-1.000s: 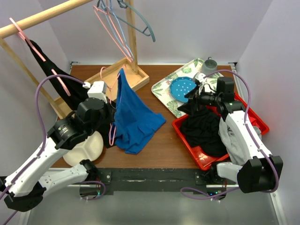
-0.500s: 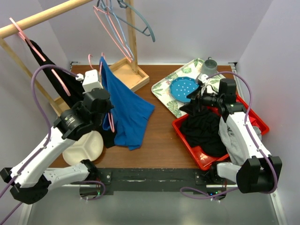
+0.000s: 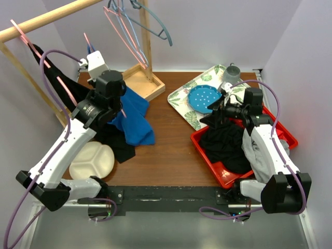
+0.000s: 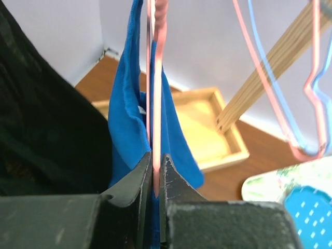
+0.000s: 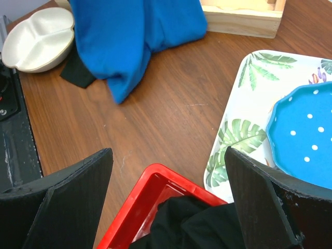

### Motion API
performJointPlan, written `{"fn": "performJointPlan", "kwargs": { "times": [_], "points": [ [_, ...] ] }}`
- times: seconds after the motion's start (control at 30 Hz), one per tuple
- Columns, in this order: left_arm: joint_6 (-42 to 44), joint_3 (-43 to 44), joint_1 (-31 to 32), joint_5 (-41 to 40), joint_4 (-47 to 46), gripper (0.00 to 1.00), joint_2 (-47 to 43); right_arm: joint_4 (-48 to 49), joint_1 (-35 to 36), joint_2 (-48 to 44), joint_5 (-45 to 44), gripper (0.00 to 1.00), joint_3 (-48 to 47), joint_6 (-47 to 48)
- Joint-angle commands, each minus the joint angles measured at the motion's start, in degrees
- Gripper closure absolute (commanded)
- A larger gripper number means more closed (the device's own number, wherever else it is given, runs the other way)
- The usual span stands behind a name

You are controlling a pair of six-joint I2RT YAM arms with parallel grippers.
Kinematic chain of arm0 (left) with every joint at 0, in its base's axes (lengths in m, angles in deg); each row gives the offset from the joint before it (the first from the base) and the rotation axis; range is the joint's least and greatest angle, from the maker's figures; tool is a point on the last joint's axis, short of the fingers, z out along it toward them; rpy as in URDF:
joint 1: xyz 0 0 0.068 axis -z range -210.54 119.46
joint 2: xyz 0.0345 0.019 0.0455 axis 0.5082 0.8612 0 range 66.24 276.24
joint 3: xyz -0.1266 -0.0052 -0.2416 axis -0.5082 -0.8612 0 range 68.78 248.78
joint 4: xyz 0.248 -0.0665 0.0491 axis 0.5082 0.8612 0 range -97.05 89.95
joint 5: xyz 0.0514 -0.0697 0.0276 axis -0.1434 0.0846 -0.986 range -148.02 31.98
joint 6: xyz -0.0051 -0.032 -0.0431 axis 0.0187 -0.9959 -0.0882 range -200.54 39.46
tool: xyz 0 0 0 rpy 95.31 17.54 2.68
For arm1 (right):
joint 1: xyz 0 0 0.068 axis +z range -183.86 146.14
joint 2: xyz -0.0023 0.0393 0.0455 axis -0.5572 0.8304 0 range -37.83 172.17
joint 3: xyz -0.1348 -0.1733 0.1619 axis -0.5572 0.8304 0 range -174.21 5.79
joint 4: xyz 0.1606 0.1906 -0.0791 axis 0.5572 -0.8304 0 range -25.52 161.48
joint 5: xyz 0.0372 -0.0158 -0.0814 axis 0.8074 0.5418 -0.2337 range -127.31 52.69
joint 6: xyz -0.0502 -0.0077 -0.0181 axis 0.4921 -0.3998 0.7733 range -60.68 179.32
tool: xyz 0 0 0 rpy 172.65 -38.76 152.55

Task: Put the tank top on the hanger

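Observation:
The robot's left gripper will next lift the hanger's hook (image 3: 86, 40) outward onto the wooden bar's bare part (image 3: 43, 19), which is above the hook and to its left in the top view, and then let go.
My left gripper (image 4: 154, 174) is shut on the thin pink wire hanger (image 4: 155, 98). It holds the hanger upright, edge-on, with the royal-blue tank top (image 4: 123, 124) draped over it on both sides. From above, the left gripper (image 3: 92, 53) is raised at the back left, below the wooden rail. The hanger's hook (image 3: 86, 40) points up, and the tank top (image 3: 132, 116) hangs down to the table. My right gripper (image 5: 168, 181) is open and empty over the corner of the red bin (image 5: 140, 202), far from the tank top (image 5: 129, 36).
A wooden rack's rail (image 3: 46, 18) carries a black garment (image 3: 52, 72) and spare pink and grey-blue hangers (image 3: 129, 28). Its base tray (image 3: 140, 83) sits behind. A white divided dish (image 3: 93, 161), a leaf-print tray (image 3: 181, 96) with a blue plate (image 3: 203, 98), and the red bin (image 3: 282, 132) of clothes are around.
My left arm has lifted the hanger and tank top up and back-left toward the rail. The top's hem trails on the table. My right arm has barely moved.

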Motion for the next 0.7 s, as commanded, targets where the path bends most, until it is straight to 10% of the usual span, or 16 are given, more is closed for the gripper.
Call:
{"fn": "performJointPlan", "kwargs": {
  "times": [0.0,0.67],
  "points": [
    [4.5,5.5,-1.1,-7.5,-11.7,1.00,1.0,2.3,-0.6,-0.6,1.3,0.07,0.4,-0.1],
    [6.7,18.8,-15.8,-1.1,-14.3,1.00,8.9,2.5,-2.0,-0.7,2.0,0.07,0.8,-0.1]
  ]
}}
